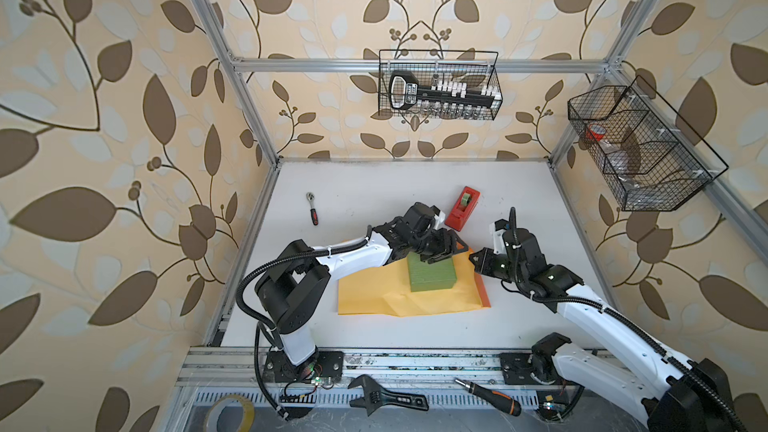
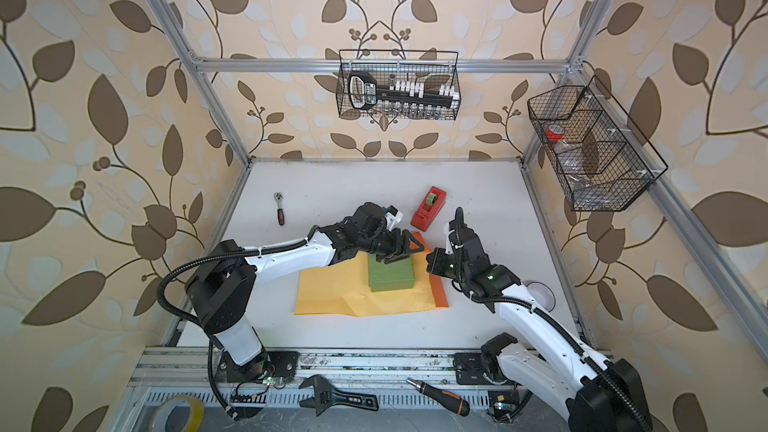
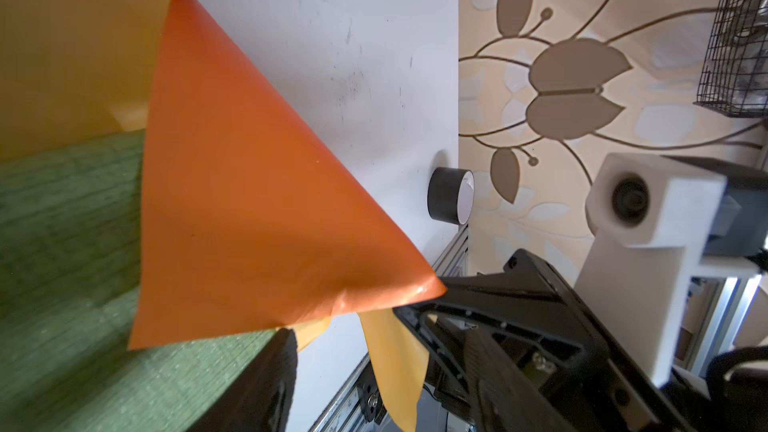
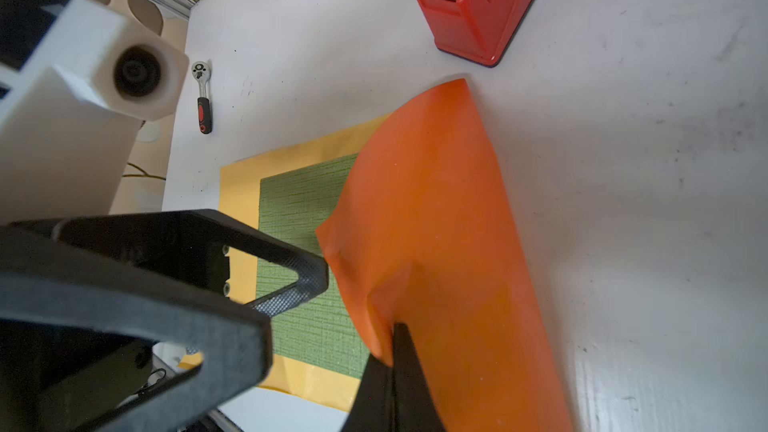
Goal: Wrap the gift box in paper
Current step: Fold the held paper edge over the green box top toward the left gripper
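My right gripper should next move a little toward the box's edge by the flap (image 1: 455, 275) and let go of the paper, because that orange flap already leans over the box.
The olive-green gift box (image 1: 430, 278) (image 2: 390, 276) sits on the right part of the paper (image 1: 370, 295) (image 2: 328, 295), whose yellow face is up. My right gripper (image 1: 474, 261) (image 4: 392, 351) is shut on the paper's right edge and holds it raised, so an orange flap (image 4: 436, 209) (image 3: 249, 180) leans over the box (image 4: 299, 201). My left gripper (image 1: 446, 253) (image 3: 382, 388) hovers over the box's far right corner with its jaws apart. A strip of the lifted paper hangs between them. One dark finger (image 3: 266, 388) is close above the box top (image 3: 62, 243).
A red tape dispenser (image 1: 462, 208) (image 4: 478, 6) stands just behind the paper. A small ratchet (image 1: 312, 208) lies at the far left, a black roll (image 3: 451, 195) by the right edge. Wire baskets (image 1: 440, 85) (image 1: 640, 147) hang on the walls. A wrench (image 1: 386, 398) and a screwdriver (image 1: 488, 396) lie on the front rail.
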You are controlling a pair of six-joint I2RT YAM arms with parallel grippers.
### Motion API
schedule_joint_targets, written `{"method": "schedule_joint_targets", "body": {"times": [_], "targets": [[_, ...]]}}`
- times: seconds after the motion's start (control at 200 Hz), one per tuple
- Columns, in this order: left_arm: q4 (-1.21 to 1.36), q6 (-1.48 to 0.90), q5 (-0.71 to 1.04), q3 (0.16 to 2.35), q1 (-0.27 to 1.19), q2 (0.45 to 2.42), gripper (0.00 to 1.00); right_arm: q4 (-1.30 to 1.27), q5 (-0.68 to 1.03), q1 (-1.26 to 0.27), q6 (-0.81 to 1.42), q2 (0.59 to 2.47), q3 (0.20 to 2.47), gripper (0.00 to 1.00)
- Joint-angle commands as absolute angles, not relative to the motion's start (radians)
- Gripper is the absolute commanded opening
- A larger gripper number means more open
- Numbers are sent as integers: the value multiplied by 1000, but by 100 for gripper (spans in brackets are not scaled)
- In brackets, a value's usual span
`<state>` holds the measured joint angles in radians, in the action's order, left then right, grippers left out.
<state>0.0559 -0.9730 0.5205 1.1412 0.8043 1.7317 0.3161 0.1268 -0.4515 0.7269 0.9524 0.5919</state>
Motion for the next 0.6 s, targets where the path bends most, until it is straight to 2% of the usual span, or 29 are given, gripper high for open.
{"method": "schedule_joint_targets", "body": {"times": [0.0, 0.255, 0.595], "targets": [[106, -1005, 514, 1171, 807, 1738, 66, 285, 98, -469, 770, 957, 565, 5], [149, -1048, 443, 1042, 813, 1643, 76, 280, 81, -469, 771, 962, 572, 6], [202, -1089, 423, 1061, 828, 1684, 80, 264, 92, -472, 785, 968, 569, 7]]}}
